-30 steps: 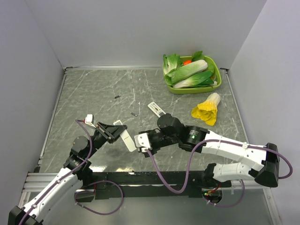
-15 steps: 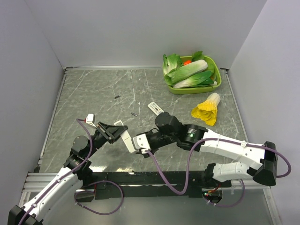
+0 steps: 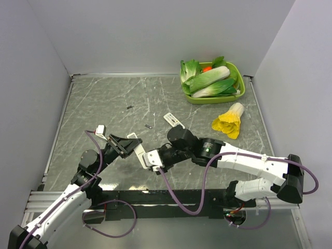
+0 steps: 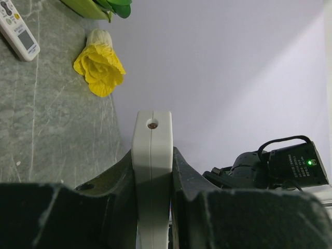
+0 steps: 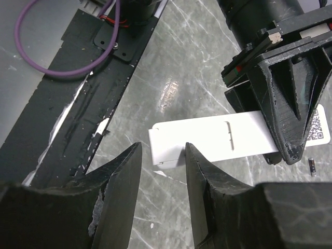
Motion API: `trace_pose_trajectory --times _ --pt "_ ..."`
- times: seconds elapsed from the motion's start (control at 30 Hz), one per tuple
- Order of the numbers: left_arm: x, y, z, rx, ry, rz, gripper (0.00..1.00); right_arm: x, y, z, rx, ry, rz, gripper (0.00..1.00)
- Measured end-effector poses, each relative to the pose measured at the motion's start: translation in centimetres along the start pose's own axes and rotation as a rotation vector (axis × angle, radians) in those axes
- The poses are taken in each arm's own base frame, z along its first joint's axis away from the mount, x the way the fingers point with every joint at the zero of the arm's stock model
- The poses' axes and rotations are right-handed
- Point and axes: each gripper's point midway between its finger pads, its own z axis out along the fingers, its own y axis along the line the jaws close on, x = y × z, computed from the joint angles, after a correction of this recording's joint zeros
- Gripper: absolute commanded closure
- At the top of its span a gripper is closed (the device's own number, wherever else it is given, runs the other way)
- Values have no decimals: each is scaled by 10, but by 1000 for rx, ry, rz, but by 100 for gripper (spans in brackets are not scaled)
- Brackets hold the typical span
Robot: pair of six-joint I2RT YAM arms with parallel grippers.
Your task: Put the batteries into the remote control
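I should tip my left gripper downward and lower the remote control (image 3: 140,155) to let go of it on the bare tabletop below only once my right gripper has pushed the battery cover fully shut, since a gap still shows at the cover's edge.
My left gripper (image 3: 128,146) is shut on the remote control (image 3: 140,155), a slim white bar held edge-on between its black fingers (image 4: 193,176) and raised a little off the table. In the right wrist view the remote control (image 5: 223,137) shows its plain back with a thin slot line. Its free end lies just past the tips of my right gripper (image 5: 162,148), which is open with both fingers clear of it. The left gripper's black finger (image 5: 285,104) clamps the remote's far part. A small dark battery is in view at the right edge.
A wider white remote with coloured buttons (image 3: 173,120) lies mid-table. A yellow leafy vegetable (image 3: 230,120) lies right of it, and a green bowl (image 3: 239,91) of greens stands at the back right. Small dark batteries lie on the grey table. The black base rail (image 5: 98,88) is near.
My right gripper has slid left, up to the free end of the remote, and its jaws have narrowed somewhat. The left gripper keeps hold of the remote in nearly the same place.
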Motion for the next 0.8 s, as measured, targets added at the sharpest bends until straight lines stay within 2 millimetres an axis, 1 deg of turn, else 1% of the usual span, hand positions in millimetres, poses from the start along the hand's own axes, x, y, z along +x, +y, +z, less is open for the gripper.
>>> trace_pose_trajectory --times 0.03,0.07,0.27,0.47,0.53,0.7,0.8 --pt "0 0 0 2 1 -1 98 0 0 0 2 0 -3 55" --pt "0 -1 0 4 3 -3 98 0 -1 0 4 0 -6 58" --pt "1 -4 1 20 12 -15 98 -1 -5 2 23 6 -28 60" --pt "1 2 1 7 13 -24 98 6 -6 7 27 35 -44 65" --pt "1 2 1 6 10 -24 98 6 -6 9 28 39 -49 68" --pt "-1 4 1 3 4 -25 98 9 -8 12 35 46 -56 73" --pt "-2 10 1 -13 1 -32 98 12 -8 15 30 54 -51 73"
